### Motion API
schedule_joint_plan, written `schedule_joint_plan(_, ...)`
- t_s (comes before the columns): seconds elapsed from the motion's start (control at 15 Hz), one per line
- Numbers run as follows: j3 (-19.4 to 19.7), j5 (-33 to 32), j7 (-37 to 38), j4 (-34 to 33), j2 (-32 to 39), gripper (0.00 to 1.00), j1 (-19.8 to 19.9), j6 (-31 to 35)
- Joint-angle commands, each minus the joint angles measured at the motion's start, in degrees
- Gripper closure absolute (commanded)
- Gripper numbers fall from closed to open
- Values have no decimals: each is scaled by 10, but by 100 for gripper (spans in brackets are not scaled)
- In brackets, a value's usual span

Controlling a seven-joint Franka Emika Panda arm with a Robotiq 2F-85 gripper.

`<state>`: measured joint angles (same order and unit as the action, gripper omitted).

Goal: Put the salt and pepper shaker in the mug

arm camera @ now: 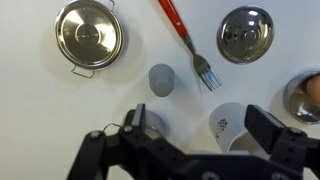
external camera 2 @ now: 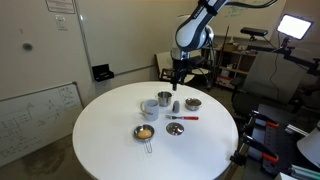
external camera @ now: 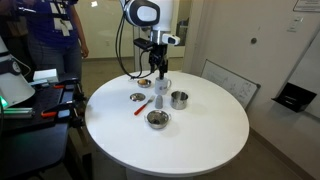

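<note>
My gripper will move down next toward the salt and pepper shaker, open fingers around the shaker's top, since the shaker stands upright outside the mug.
The white mug stands on the round white table, below my gripper and between its fingers in the wrist view. It also shows in both exterior views. The salt and pepper shaker, a small pale grey cylinder, stands upright on the table beside the mug, apart from it; it also shows in both exterior views. My gripper is open and empty, and hangs above the mug.
A red-handled fork lies just past the shaker. A metal pot and a metal lid flank it, and a bowl shows at the edge. A steel cup stands near the mug. A person stands beyond the table.
</note>
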<state>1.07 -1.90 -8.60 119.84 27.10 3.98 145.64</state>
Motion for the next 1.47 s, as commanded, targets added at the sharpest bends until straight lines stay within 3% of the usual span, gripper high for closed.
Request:
schedule_joint_plan(0.0, 17, -11, 29, -34, 48, 0, -4, 3)
schedule_joint_plan(0.4, 9, 11, 21, -85, 119, 0, 18, 9)
schedule_joint_plan(1.2, -2, 32, 38, -164, 206, 0, 25, -4)
schedule_joint_plan(1.27, -3, 33, 41, -168, 210, 18, 24, -5)
schedule_joint_plan(1.4, -3, 35, 45, -172, 215, 33, 22, -7)
